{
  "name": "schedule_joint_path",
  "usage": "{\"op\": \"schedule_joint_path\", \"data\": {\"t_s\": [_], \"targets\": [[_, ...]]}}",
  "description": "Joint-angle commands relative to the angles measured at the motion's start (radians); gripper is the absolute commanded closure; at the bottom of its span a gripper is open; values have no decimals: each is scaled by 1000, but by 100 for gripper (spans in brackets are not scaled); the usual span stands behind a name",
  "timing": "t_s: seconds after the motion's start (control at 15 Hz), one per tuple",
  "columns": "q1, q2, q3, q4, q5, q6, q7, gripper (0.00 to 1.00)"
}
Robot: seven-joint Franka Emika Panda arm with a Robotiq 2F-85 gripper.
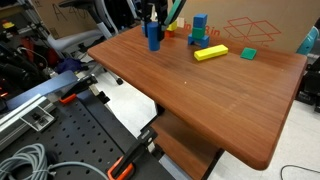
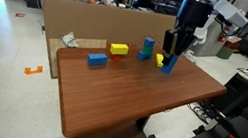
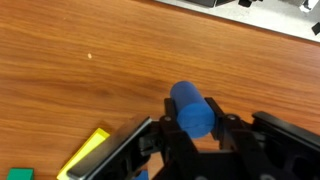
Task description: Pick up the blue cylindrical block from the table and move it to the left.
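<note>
I need to move my gripper back and down to let go of the cylinder [image 1: 153, 40] on the bare wood. The bare wood is below it toward my base, clear of other blocks.
The blue cylindrical block [image 3: 192, 108] sits between my gripper's [image 3: 191, 128] two black fingers, which are shut on its sides. In both exterior views the gripper [image 1: 151, 22] [image 2: 174, 45] hangs straight down over the far part of the reddish-brown table [image 1: 210, 95] [image 2: 129, 100]. The cylinder [image 1: 153, 40] [image 2: 168, 65] stands upright in it, held well above the tabletop. It does not touch the wood.
A long yellow block [image 1: 210, 53] [image 2: 119, 49] [image 3: 85, 155], a small blue-green block [image 1: 247, 53] [image 2: 97, 60] and a tall square blue block [image 1: 199, 28] [image 2: 148, 49] lie near the cylinder. A cardboard wall [image 2: 82, 16] lines the table's back edge.
</note>
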Motion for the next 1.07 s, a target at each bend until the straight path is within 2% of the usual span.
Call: {"op": "schedule_joint_path", "data": {"t_s": [0.0,0.27,0.6,1.0], "targets": [[19,-52,11,-105,-3,82,-13,92],[36,-39,10,-148,-38,169,-14,92],[24,-11,15,-171,-41,247,-46,92],[20,23,12,-181,-58,278,-54,92]]}}
